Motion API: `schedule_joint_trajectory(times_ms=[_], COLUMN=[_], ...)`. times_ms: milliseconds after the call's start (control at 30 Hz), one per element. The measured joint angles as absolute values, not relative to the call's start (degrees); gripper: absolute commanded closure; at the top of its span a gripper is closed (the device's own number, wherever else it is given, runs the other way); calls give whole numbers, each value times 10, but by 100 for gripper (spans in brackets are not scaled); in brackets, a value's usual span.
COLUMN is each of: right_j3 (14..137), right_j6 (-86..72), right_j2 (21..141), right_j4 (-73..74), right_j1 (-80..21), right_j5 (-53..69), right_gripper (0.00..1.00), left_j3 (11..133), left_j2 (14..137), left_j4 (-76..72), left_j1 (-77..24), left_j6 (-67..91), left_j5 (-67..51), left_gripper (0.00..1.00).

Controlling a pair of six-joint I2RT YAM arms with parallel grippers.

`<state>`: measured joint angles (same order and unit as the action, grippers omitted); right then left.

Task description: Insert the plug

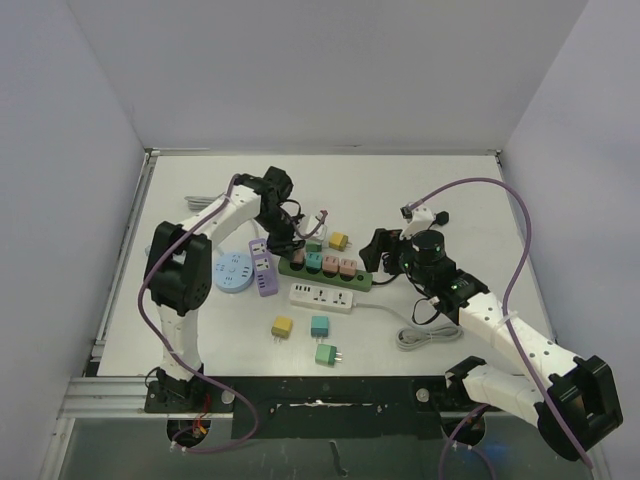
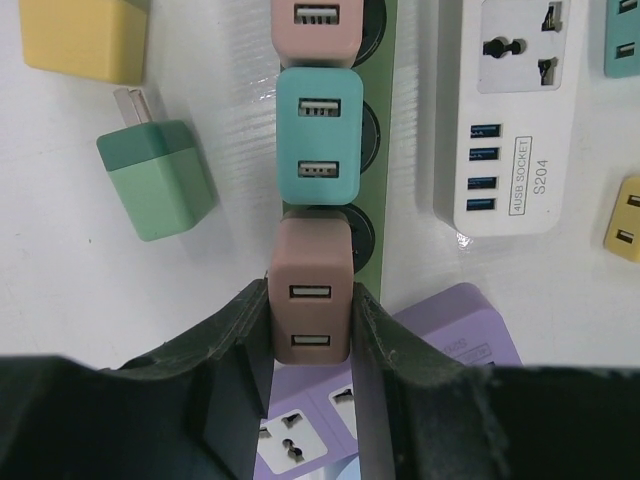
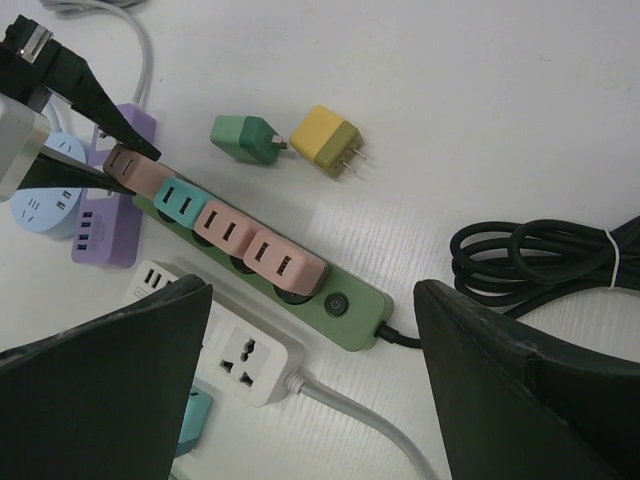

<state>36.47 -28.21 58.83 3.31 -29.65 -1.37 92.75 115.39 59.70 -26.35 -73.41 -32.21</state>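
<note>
The held pink plug stands higher than the teal one, so I should next lower my left gripper toward the green strip's end socket (image 1: 296, 266) (image 2: 358, 240) below and release.
My left gripper (image 2: 311, 305) is shut on a pink plug (image 2: 310, 285) and holds it at the end socket of the green power strip (image 2: 380, 210). I cannot tell whether it is fully seated. A teal plug (image 2: 318, 138) and two more pink plugs (image 2: 315, 25) sit in the sockets beyond it. In the right wrist view the strip (image 3: 355, 300) carries three pink plugs (image 3: 285, 262) and the teal one (image 3: 182, 200). My right gripper (image 3: 312, 292) is open and empty above the strip's switch end. In the top view the left gripper (image 1: 287, 243) and right gripper (image 1: 385, 255) are at opposite ends of the strip (image 1: 330, 272).
A loose green plug (image 2: 158, 178) and a yellow plug (image 3: 325, 145) lie beyond the strip. A white power strip (image 1: 323, 297), a purple one (image 1: 262, 270) and a round blue one (image 1: 233, 272) lie nearby. Loose plugs (image 1: 319, 324) sit in front. A coiled black cable (image 3: 540, 255) lies to the right.
</note>
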Motion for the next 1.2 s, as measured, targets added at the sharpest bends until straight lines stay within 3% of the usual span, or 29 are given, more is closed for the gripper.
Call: schedule_joint_trajectory(times_ms=[1033,1200], right_j3=[347,347], right_j6=[-288,-288], right_j2=[596,596], right_j4=[22,22], right_j1=[-284,-280], right_j5=[-4,1], right_gripper=[16,16], left_j3=[964,964], left_j2=[1183,1193], left_j4=[621,624], left_j1=[-316,-316], left_j6=[-709,-697], left_j5=[-217,-210], left_gripper=[95,99])
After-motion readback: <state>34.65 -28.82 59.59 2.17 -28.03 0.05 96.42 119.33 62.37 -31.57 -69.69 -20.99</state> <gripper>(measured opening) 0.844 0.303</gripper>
